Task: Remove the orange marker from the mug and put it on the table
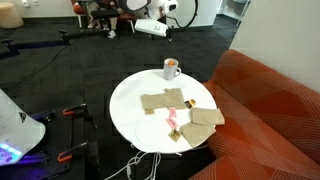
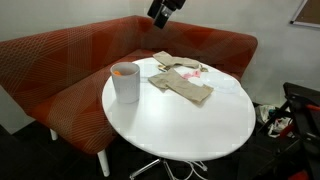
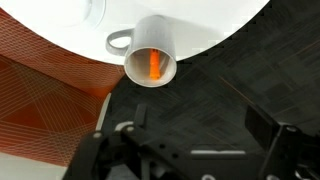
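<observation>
The robot has to move its gripper toward the white mug and lower the gripper's fingers into the mug's opening around the orange marker's upper end (image 1: 171, 63) (image 3: 155, 73).
The white mug (image 1: 172, 69) stands near the far edge of the round white table (image 1: 130, 115). It also shows in an exterior view (image 2: 125, 84) and in the wrist view (image 3: 150, 55), seen from above. The orange marker (image 3: 153, 66) stands inside the mug; only its orange tip shows at the rim in an exterior view (image 2: 125, 70). My gripper (image 3: 197, 128) is open and empty. It hangs well above and behind the mug (image 1: 158, 28), and sits at the top edge in an exterior view (image 2: 163, 10).
Tan cloths (image 1: 165, 100) (image 2: 182, 84) lie on the table with a pink object (image 1: 172, 121) among them. An orange-red sofa (image 1: 270, 100) (image 2: 60, 60) curves round the table. Dark carpet (image 3: 230, 90) lies below. Equipment stands on the floor (image 1: 20, 130).
</observation>
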Controlling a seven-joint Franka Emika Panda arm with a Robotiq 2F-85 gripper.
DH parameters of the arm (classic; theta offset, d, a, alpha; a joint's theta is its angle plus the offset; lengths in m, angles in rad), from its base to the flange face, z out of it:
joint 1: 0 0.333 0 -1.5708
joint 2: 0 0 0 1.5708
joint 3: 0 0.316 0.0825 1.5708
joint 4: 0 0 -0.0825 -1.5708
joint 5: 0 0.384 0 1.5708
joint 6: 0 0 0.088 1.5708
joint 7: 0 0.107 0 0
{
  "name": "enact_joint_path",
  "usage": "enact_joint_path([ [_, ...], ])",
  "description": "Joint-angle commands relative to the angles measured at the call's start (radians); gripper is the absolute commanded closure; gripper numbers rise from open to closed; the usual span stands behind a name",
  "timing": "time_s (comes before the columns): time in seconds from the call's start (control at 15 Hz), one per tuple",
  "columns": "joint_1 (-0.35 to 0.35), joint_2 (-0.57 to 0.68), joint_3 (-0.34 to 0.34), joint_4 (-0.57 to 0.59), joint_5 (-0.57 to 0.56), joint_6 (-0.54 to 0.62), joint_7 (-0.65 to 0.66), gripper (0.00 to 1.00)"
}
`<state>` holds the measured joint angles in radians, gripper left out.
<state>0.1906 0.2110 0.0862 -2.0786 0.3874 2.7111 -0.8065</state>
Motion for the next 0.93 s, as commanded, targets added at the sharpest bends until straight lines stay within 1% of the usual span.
enact_joint_path([
  [0.0,-0.064,0.018,0.064,0.017,-0.038,0.003,0.024,0.00],
  [0.33,-0.069,0.031,0.067,0.033,-0.043,0.003,0.025,0.00],
  [0.47,-0.090,0.048,0.090,0.049,-0.045,-0.005,-0.001,0.00],
  [0.67,-0.103,0.070,0.100,0.064,-0.107,-0.008,0.022,0.00],
  [0.87,-0.104,0.095,0.095,0.087,-0.187,-0.021,0.052,0.14],
])
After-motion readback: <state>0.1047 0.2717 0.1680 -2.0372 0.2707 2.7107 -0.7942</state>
